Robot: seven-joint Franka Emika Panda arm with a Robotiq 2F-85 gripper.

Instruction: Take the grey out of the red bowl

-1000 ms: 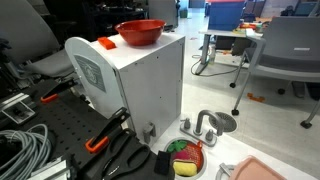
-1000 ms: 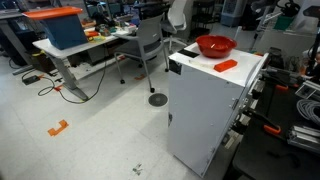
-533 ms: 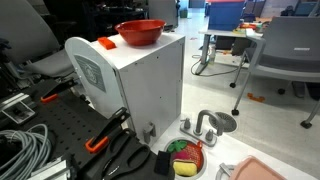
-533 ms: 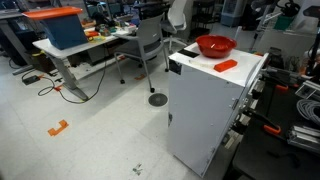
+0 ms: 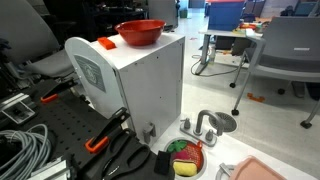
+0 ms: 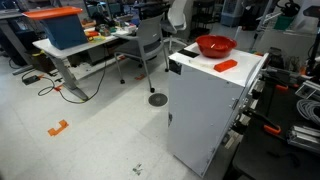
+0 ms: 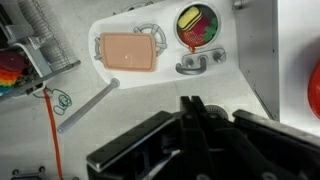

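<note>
The red bowl (image 5: pixel 140 32) (image 7: pixel 315 90) is to the right of my gripper in the wrist view, so my gripper is clear of the bowl and should next lower a little and open its closed, empty fingers.
The red bowl (image 5: pixel 140 32) stands on top of a tall white cabinet (image 5: pixel 140 90). It shows in both exterior views (image 6: pixel 214 46), and a red sliver at the right edge of the wrist view (image 7: pixel 314 90) may be its rim. No grey thing shows inside it from these angles. My gripper (image 7: pixel 190 106) shows only in the wrist view. Its dark fingers are pressed together with nothing between them. It hangs high above the floor, beside the cabinet top.
A small orange piece (image 5: pixel 106 43) lies on the cabinet near the bowl. Below are a white toy sink with a peach tray (image 7: pixel 128 53), a faucet (image 7: pixel 197 65) and a red-rimmed dish of green and red pieces (image 7: pixel 200 22). A grey rod (image 7: pixel 88 105) and office chairs (image 5: pixel 285 50) are nearby.
</note>
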